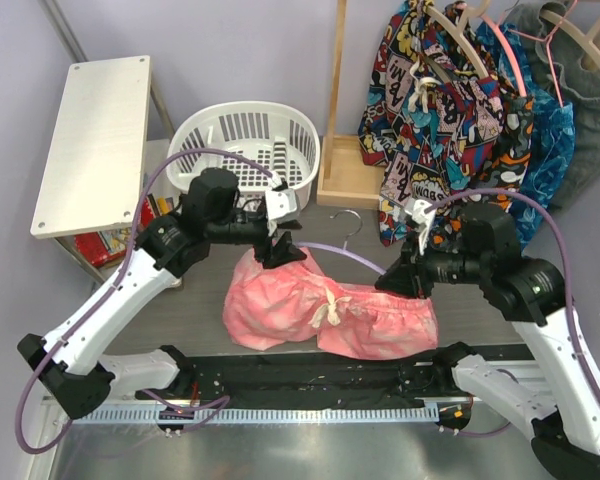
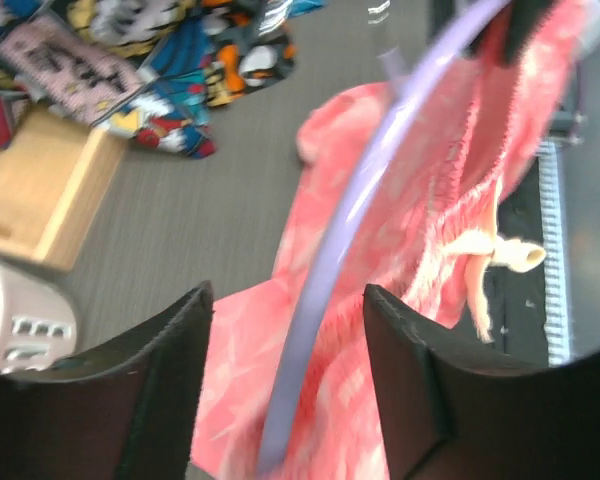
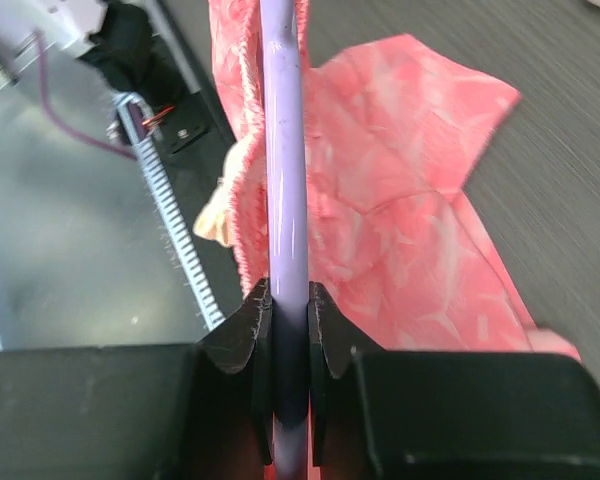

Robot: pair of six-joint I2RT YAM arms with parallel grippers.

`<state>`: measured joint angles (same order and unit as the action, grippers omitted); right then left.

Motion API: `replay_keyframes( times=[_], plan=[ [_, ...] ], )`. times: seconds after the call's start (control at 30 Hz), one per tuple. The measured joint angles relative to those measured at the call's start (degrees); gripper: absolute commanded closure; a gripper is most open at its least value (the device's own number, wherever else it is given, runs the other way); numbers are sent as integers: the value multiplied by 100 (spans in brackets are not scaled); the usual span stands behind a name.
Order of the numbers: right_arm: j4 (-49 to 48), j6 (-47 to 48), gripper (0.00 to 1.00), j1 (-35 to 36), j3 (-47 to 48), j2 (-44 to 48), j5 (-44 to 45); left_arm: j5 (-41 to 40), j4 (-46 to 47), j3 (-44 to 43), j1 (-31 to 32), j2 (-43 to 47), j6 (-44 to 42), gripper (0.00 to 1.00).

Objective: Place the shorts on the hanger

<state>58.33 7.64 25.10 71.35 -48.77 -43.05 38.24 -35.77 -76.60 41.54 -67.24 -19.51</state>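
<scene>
I need to lift my right gripper outward next, to the gap beside the comic-print clothes, and let go of the hanger (image 1: 345,254) there, because that gap is empty.
The coral-pink shorts (image 1: 320,305) lie crumpled on the table's middle, white drawstring (image 1: 330,305) up. The lavender hanger (image 1: 345,254) slants across their upper edge, its hook (image 1: 348,220) pointing away. My right gripper (image 1: 400,275) is shut on the hanger's right arm; the right wrist view shows the pads clamped on the bar (image 3: 283,150) above the shorts (image 3: 410,200). My left gripper (image 1: 280,250) is open at the hanger's left end. In the left wrist view the bar (image 2: 355,200) passes between the spread fingers (image 2: 170,340) without touching them, over the shorts (image 2: 420,200).
A white laundry basket (image 1: 245,145) stands at the back left, beside a white shelf board (image 1: 95,140). A wooden rack base (image 1: 350,170) is behind the shorts. Comic-print garments (image 1: 440,100) and a blue garment (image 1: 545,140) hang at the back right. A black strip (image 1: 310,375) runs along the front edge.
</scene>
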Motion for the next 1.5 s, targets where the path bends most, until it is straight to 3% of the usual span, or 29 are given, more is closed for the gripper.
replay_keyframes(
  times=[0.07,0.27,0.5,0.63,0.73,1.0,1.23,1.5],
  plan=[
    [61,-282,99,-59,-90,319,507,-247,76,-50,-208,-52,216,21],
    [264,-750,99,-94,-61,717,2511,-782,352,-492,-846,-330,946,13],
    [249,-442,99,-109,750,-236,5254,-988,538,-597,-1117,-385,1440,3],
    [173,-179,99,-199,1377,-1019,5991,-1060,566,-555,-1115,-345,1506,1],
    [186,-81,99,-369,2098,-1652,5982,-1121,566,-472,-1115,-267,1506,0],
    [-118,-2,99,-1720,4776,-3574,4927,-1145,575,-435,-1126,-59,1504,0],
    [-1119,354,99,-1834,4865,-3801,4074,-1152,614,-205,-1137,66,1502,0],
    [-1718,422,99,-1821,6293,-4922,3991,-1152,645,-52,-1167,92,1499,0]
  ],
)
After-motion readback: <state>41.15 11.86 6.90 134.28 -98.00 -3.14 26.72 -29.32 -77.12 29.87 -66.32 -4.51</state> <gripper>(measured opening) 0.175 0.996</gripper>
